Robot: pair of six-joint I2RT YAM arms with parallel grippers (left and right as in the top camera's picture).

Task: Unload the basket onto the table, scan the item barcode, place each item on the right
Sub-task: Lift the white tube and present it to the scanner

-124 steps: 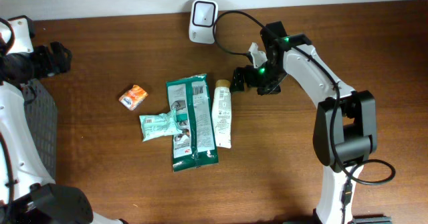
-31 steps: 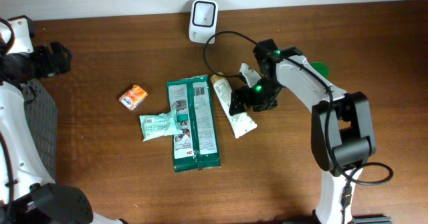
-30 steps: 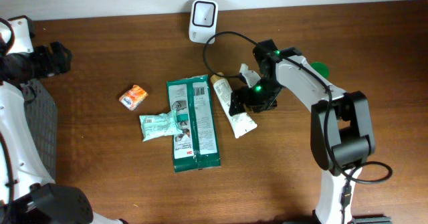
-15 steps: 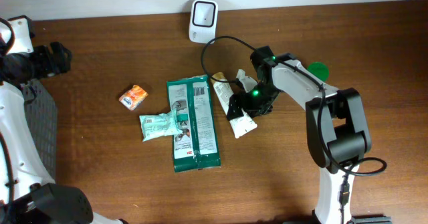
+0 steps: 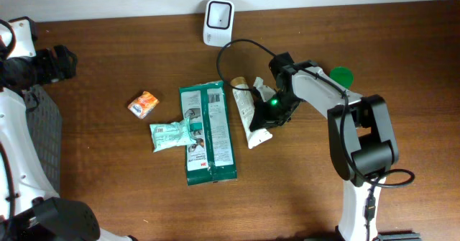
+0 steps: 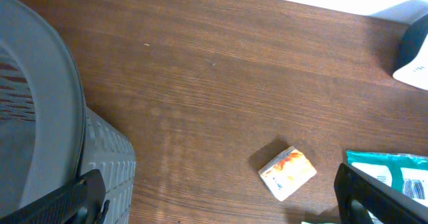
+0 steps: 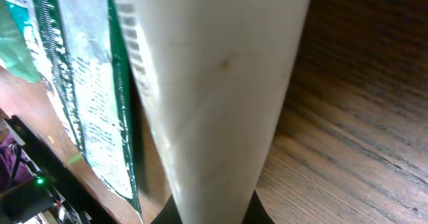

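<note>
The tabletop beside the green round object [image 5: 313, 121] is clear, so my right gripper will next lift the tube [image 5: 248, 115] outward to the scanner, then go down there to let go of the tube.
A white tube [image 5: 248, 115] with a tan cap lies right of the green packet [image 5: 207, 129] in the overhead view. My right gripper [image 5: 267, 110] is shut on the tube's lower half. The right wrist view is filled by the tube [image 7: 214, 83], which runs up from between the dark jaws of the right gripper [image 7: 212, 214]. The white scanner [image 5: 218, 14] stands at the table's back edge. My left gripper [image 5: 61, 60] is open at the far left with nothing between its fingers [image 6: 381, 197], well away from the items.
A small orange box [image 5: 144, 103] and a pale green wipes pack [image 5: 169, 135] lie left of the green packet. A grey basket [image 6: 40, 117] sits at the table's left side. A green round object [image 5: 340, 74] shows behind the right arm.
My right gripper has moved down and left onto the white tube and closed on it. The tube has shifted slightly. The left arm has not moved.
</note>
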